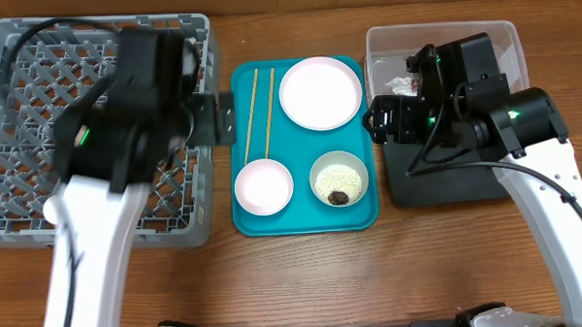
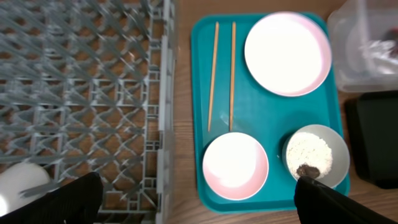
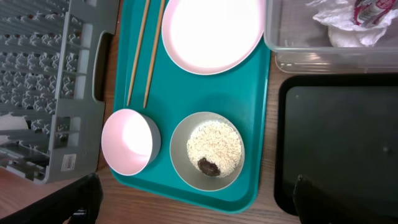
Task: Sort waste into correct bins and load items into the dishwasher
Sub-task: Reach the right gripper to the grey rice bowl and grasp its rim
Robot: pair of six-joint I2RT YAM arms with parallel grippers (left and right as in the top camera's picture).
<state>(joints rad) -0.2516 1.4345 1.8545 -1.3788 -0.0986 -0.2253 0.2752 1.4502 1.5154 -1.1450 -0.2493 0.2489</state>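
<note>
My right gripper will next reach the pale bowl holding rice and a brown lump [image 3: 208, 165], then lower onto the bowl's rim facing the pink bowl.
On the teal tray [image 1: 303, 216] lie two chopsticks [image 1: 253, 111], a white plate [image 1: 320, 93], a pink bowl [image 1: 264, 185] and a pale bowl [image 1: 340, 178] holding rice and a brown lump [image 3: 208, 165]. In the clear tub [image 1: 500, 35] sit a white paper scrap [image 3: 345, 31] and a red wrapper [image 3: 370, 9]. The black tray [image 1: 447, 182] lies in front of the tub. A white cup [image 2: 15, 186] rests in the grey rack [image 1: 38, 143]. My left gripper [image 1: 223, 118] hovers open at the rack's right edge. Between teal tray and bins, my right gripper [image 1: 372, 120] is open, holding nothing.
Bare wooden table [image 1: 305, 279] runs along the front. A narrow strip of wood separates the rack from the teal tray. My left arm covers much of the rack's right half in the overhead view.
</note>
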